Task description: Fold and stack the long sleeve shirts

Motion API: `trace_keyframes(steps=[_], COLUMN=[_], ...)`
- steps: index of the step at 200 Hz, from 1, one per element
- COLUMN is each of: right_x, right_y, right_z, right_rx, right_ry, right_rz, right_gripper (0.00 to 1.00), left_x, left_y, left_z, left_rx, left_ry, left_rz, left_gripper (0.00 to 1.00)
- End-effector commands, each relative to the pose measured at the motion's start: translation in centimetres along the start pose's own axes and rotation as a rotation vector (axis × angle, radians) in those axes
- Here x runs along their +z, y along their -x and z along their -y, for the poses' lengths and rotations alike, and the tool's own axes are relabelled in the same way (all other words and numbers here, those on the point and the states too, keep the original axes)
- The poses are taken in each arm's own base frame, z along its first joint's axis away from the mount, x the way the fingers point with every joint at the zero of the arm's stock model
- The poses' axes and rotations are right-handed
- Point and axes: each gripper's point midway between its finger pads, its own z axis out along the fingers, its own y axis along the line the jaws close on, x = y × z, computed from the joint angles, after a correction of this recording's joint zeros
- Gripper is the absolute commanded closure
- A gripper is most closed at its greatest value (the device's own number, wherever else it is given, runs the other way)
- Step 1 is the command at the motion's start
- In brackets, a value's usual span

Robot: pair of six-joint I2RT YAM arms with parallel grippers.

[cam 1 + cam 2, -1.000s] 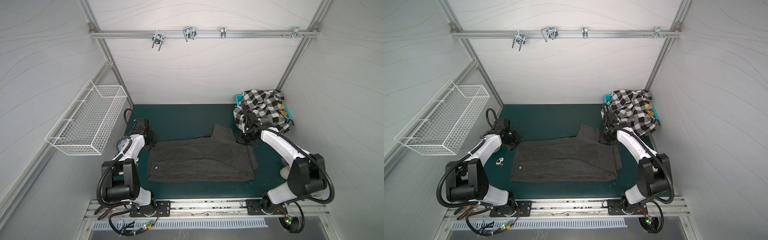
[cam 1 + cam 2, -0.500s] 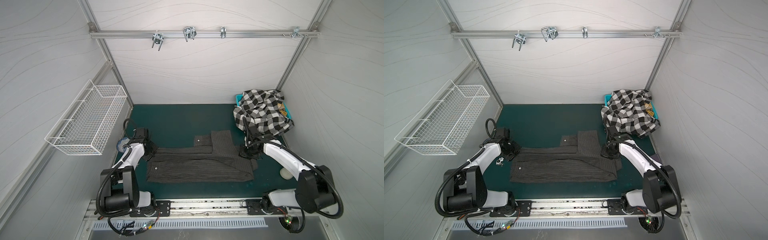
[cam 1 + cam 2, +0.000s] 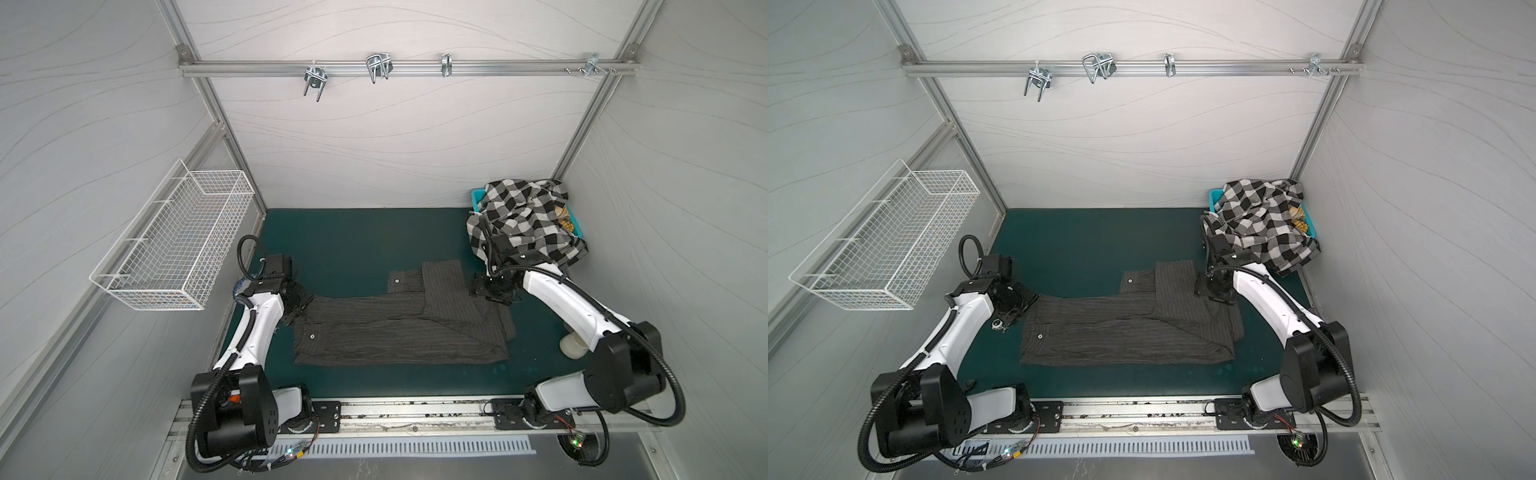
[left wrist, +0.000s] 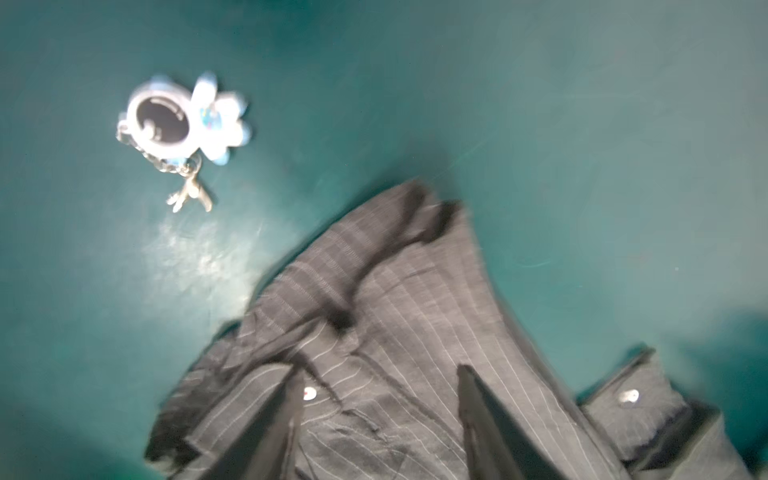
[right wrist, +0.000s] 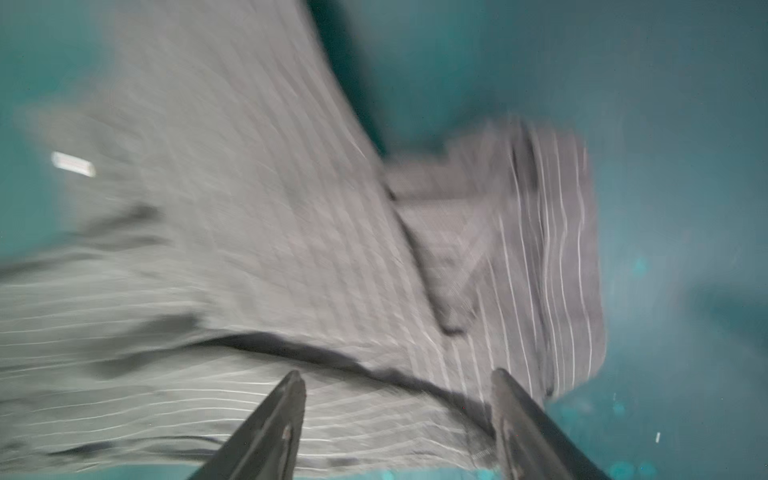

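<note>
The white-buttoned cuff [image 3: 399, 281] [image 5: 94, 176] is below my right gripper, on the side toward my left gripper, so my right gripper should next swing across the shirt's sleeve and lower onto it.
The dark pinstriped long sleeve shirt [image 3: 399, 332] [image 3: 1125, 332] lies folded into a long band across the green table, with a sleeve and white-buttoned cuff [image 3: 399, 281] sticking out toward the back. My left gripper [image 3: 301, 305] [image 4: 380, 374] hovers open over its left end, with cloth under the spread fingers. At the shirt's right end my right gripper [image 3: 489, 291] [image 5: 397, 376] also stands open above the cloth. The black-and-white checked shirt [image 3: 523, 224] [image 3: 1262, 224] is heaped on the teal basket at the back right.
A small white keychain charm [image 4: 183, 120] [image 3: 998, 324] lies on the table by the left arm. The teal basket [image 3: 478, 194] sits in the back right corner. A white round object [image 3: 573, 347] rests under the right arm. A white wire basket [image 3: 178, 249] hangs on the left wall.
Both grippers drew the shirt's far edge toward the front, narrowing it into a band, then opened and let go of the cloth.
</note>
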Motion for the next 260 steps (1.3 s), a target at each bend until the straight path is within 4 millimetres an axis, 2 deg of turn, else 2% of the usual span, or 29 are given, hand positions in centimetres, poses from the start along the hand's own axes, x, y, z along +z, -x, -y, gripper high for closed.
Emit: trace_keyframes(steps=[1,12,22,38,56,70,95,115,132,165,193,209,218,242,260], right_x=[0.7,1.1,1.8,3.0,3.6,4.2,5.9,8.3,10.5,14.2,16.4,17.3,17.8,18.7,17.9], right_y=[1.9,3.2,4.6,6.6,7.7,7.3,5.7,4.4,3.4,1.9,1.3,1.1,0.9,0.5,0.6], right_z=[-2.6,-4.5,-5.3,-5.9,-9.0,-12.3,-17.3,-20.1,-21.6,-22.2,-21.2,-20.6,-20.2,-19.5,-20.0], right_rx=[-0.077,-0.125,-0.161,-0.191,-0.257,-0.355,-0.528,-0.614,-0.668,-0.712,-0.704,-0.7,-0.699,-0.697,-0.695], right_ry=[0.044,0.073,0.047,0.012,0.11,0.194,0.224,0.211,0.181,0.121,0.067,0.034,0.013,-0.008,0.01], right_rz=[-0.053,-0.081,-0.078,-0.073,-0.085,-0.097,-0.109,-0.13,-0.149,-0.188,-0.217,-0.229,-0.235,-0.254,-0.244], right_gripper=[0.27,0.28,0.29,0.29,0.32,0.33,0.34,0.33,0.32,0.32,0.35,0.39,0.47,0.82,0.96], left_x=[1.8,2.8,3.5,4.3,5.0,5.5,6.0,6.1,5.9,5.3,4.7,4.1,3.7,2.6,1.8], left_y=[-1.2,-1.9,-2.5,-2.9,-3.1,-3.2,-3.4,-3.5,-3.5,-3.3,-3.0,-2.7,-2.5,-1.9,-1.4], left_z=[0.1,0.5,0.6,0.7,0.2,-0.2,-0.7,-0.8,-0.7,-0.3,0.2,0.5,0.7,1.6,2.7], left_rx=[-0.002,-0.004,0.0,0.009,0.021,0.031,0.043,0.043,0.038,0.04,0.041,0.04,0.041,0.051,0.069], left_ry=[0.019,0.009,0.01,0.009,0.033,0.056,0.076,0.085,0.078,0.056,0.036,0.023,0.017,-0.007,-0.033], left_rz=[-0.102,-0.151,-0.181,-0.199,-0.212,-0.22,-0.231,-0.234,-0.233,-0.225,-0.209,-0.196,-0.189,-0.166,-0.15], left_gripper=[0.67,0.78,0.88,0.95,1.0,1.0,1.0,1.0,1.0,1.0,1.0,1.0,1.0,1.0,1.0])
